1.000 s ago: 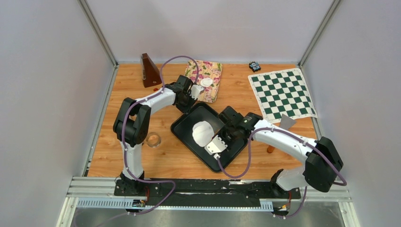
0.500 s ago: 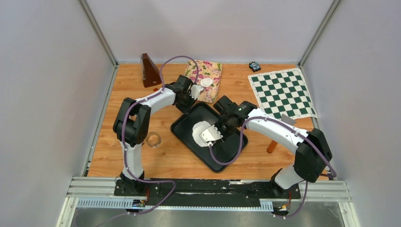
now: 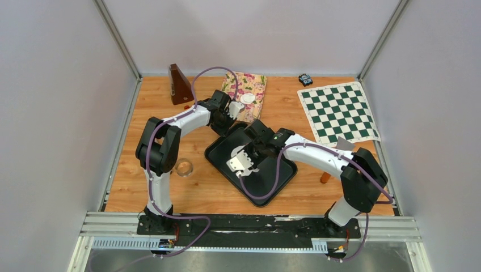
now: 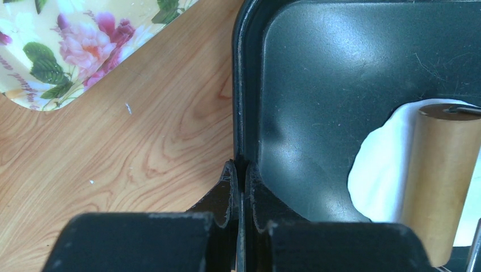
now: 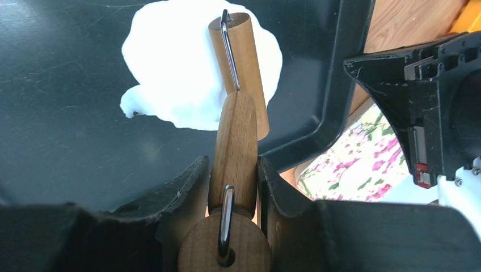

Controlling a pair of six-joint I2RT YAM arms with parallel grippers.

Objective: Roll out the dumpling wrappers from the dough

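Note:
My right gripper is going to lift the rolling pin (image 5: 238, 62) next and lower it onto the edge of the chessboard mat, to the gripper's right in the top view, because the dough is flat.
A flat irregular white dough sheet (image 5: 176, 73) lies in the black tray (image 3: 271, 180). My right gripper (image 5: 233, 164) is shut on the handle of a wooden rolling pin (image 5: 238, 62), whose roller is on the dough. In the top view the right gripper (image 3: 249, 154) hides most of the dough. My left gripper (image 4: 240, 167) is shut on the tray's far-left rim (image 4: 237, 85), and it also shows in the top view (image 3: 227, 112). One small round white dumpling wrapper (image 3: 247, 98) lies on the floral tray (image 3: 249, 85).
A clear ring cutter (image 3: 184, 167) lies left of the black tray. A brown metronome (image 3: 180, 85) stands at the back left. A chessboard mat (image 3: 338, 113), a small black device (image 3: 305, 79) and a grey scraper (image 3: 344, 146) are on the right.
My right gripper has moved up and left across the tray with the rolling pin, rolling over the dough. The left gripper has not moved.

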